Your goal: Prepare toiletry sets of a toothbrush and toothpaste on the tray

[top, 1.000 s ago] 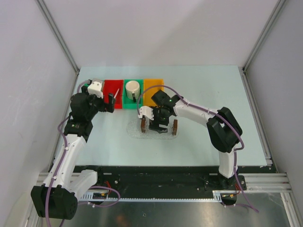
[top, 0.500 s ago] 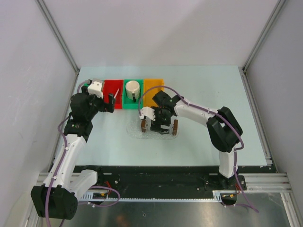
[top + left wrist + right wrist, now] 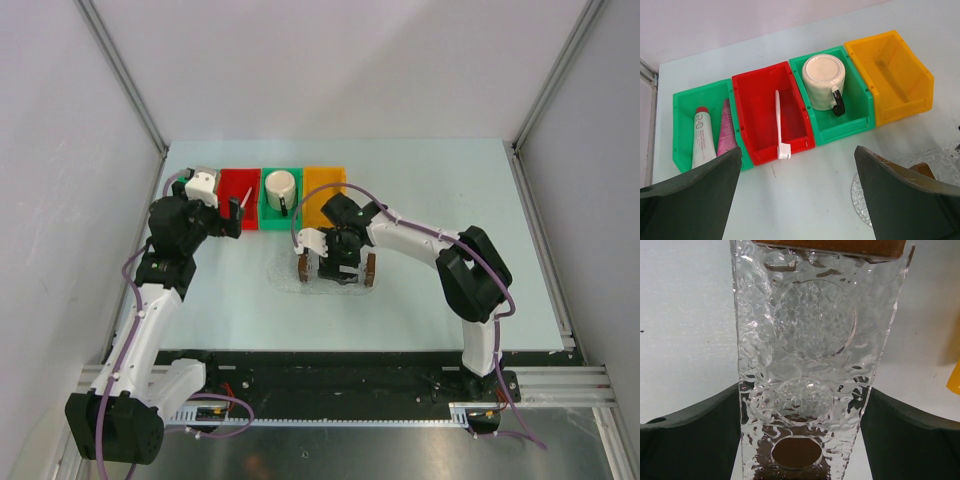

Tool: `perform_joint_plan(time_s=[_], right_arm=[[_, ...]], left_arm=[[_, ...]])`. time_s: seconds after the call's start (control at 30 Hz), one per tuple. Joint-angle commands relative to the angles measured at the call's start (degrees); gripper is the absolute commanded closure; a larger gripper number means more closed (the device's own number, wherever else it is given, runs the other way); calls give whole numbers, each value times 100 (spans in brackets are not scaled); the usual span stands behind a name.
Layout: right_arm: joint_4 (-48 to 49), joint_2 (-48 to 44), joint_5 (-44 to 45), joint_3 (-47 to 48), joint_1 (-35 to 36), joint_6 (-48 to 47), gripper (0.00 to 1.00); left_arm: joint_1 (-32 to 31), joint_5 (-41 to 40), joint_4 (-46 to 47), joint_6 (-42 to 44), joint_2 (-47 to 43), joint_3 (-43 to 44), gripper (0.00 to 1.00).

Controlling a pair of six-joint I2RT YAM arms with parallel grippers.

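Observation:
I need to move my left gripper to the right in the top view and down onto the cream mug's black handle, because the handle sticks out clear of the mug's round body.
The white toothbrush (image 3: 778, 121) lies in the red bin (image 3: 757, 107), its head at the near end. The pink toothpaste (image 3: 726, 128) lies in the left green bin (image 3: 684, 100) beside a white tube with a red cap (image 3: 702, 141). My left gripper (image 3: 797, 200) hangs open over bare table in front of these bins, holding nothing. The clear tray (image 3: 815, 320) rests on the oval mat (image 3: 285, 282), a brown block at each end. My right gripper (image 3: 802, 387) straddles the tray's long sides, open, fingers close against its edges.
A cream mug (image 3: 824, 81) lies in the second green bin (image 3: 862, 107). The orange bin (image 3: 890, 75) beside it holds nothing. The bins stand in a row along the far side, just behind the mat and the right gripper (image 3: 335, 255).
The right gripper has shifted slightly down and away over the tray and its jaws stand a little wider. The tray and the left arm have not moved.

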Motion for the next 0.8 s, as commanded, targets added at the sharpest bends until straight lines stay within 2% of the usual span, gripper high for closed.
perform_joint_plan(time_s=[0.0,0.27,0.37,0.4,0.77], right_arm=[[-186,-208,-113,-7,49,-108,12],[-177,-190,-51,-7,75,-73,10],[-125,-217,-34,-7,66,-29,6],[-98,-217,-16,-7,75,6,1],[324,-559,-78,28,-4,427,0]], left_arm=[[48,187,81,352,-109,28,0],[56,187,72,353,-91,28,0],[48,187,72,344,-91,28,0],[56,178,72,344,-74,36,0],[48,126,72,177,146,133,0]])
